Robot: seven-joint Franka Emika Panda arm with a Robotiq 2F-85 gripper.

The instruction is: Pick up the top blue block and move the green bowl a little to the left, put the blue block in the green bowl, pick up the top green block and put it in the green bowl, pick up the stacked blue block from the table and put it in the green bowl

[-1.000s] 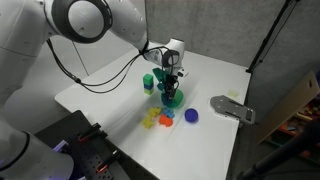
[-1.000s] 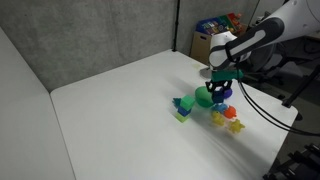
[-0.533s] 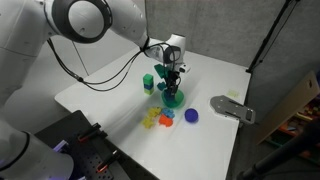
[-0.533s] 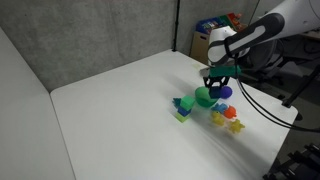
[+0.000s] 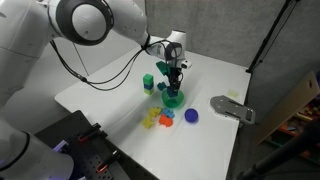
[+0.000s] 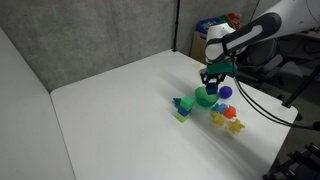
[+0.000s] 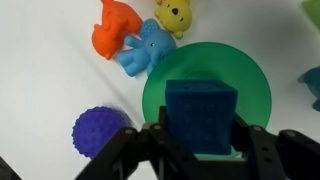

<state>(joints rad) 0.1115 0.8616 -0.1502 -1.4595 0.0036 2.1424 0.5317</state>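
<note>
The held blue block (image 7: 200, 118) is already over the green bowl's open inside, so I will open my gripper next and let the block drop into the bowl from this height.
My gripper (image 5: 173, 78) is shut on a blue block (image 7: 200, 118) and holds it just above the green bowl (image 7: 158, 85). In both exterior views the bowl (image 5: 174, 99) (image 6: 204, 98) sits on the white table right under the gripper (image 6: 214, 80). In the wrist view the block hides part of the bowl's inside. The green block (image 5: 148, 80) stands on the small stack beside the bowl, and the stack (image 6: 183, 104) also shows in an exterior view. The block under the green one is blue.
A blue spiky ball (image 7: 100, 132) (image 5: 191, 116) lies next to the bowl. Small orange (image 7: 113, 35), blue (image 7: 148, 48) and yellow (image 7: 174, 14) toy animals lie close by (image 5: 155, 118). A grey flat device (image 5: 232, 107) lies near the table's edge.
The gripper has risen slightly with the blue block and stays over the green bowl. The bowl, the stack and the toys have not moved.
</note>
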